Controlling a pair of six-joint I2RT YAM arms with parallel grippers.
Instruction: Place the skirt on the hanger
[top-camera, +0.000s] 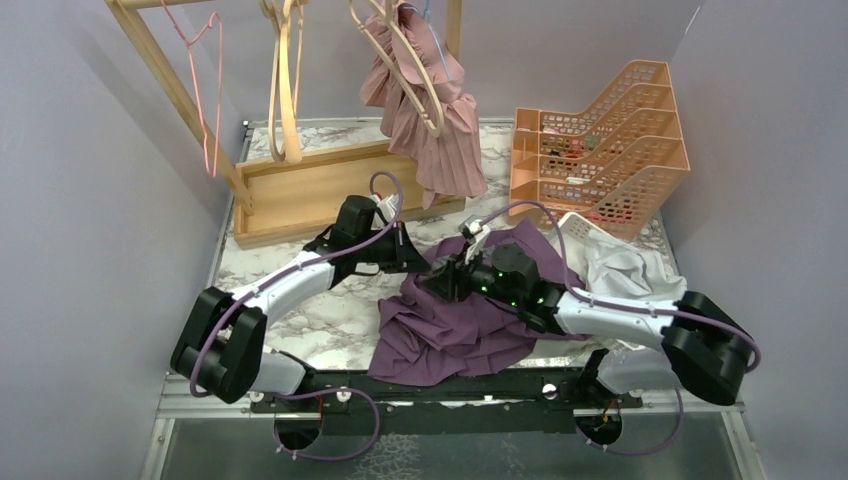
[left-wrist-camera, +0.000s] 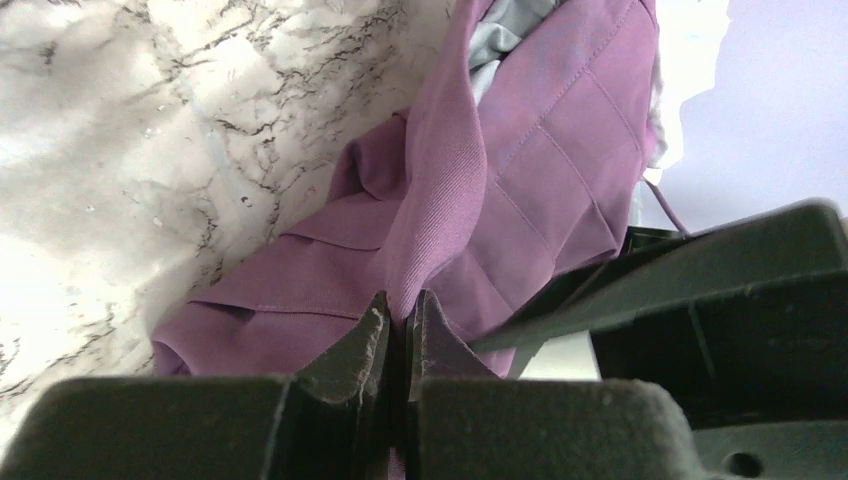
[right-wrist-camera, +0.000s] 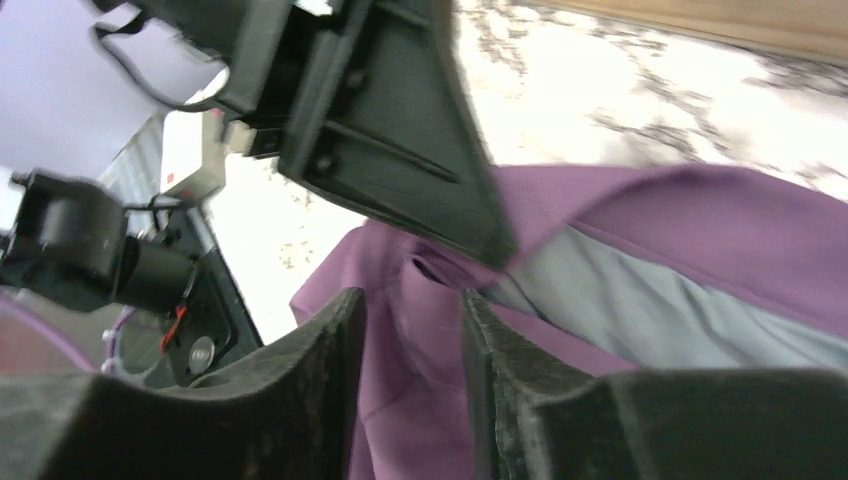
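The bare marble (top-camera: 343, 312) beside the skirt is to the left of my left gripper in the top view. My left gripper should next lift, move over that spot and let go.
A purple skirt (top-camera: 450, 325) lies crumpled on the marble table between the two arms. My left gripper (top-camera: 418, 262) is shut on a fold of its waistband, seen pinched between the jaws in the left wrist view (left-wrist-camera: 404, 312), with the skirt (left-wrist-camera: 520, 180) stretching away. My right gripper (top-camera: 447, 280) is right beside it and open; in the right wrist view (right-wrist-camera: 412, 305) a ridge of purple cloth stands between its spread fingers, next to the skirt's grey lining (right-wrist-camera: 640, 310). Empty wooden hangers (top-camera: 285, 90) hang on the rack at the back.
The wooden rack base (top-camera: 320, 190) stands behind the arms. A pink pleated skirt (top-camera: 430, 130) hangs on one hanger, a pink wire hanger (top-camera: 205, 80) to the left. An orange stacked tray (top-camera: 600, 140) is at the back right, white cloth (top-camera: 620, 265) in front of it.
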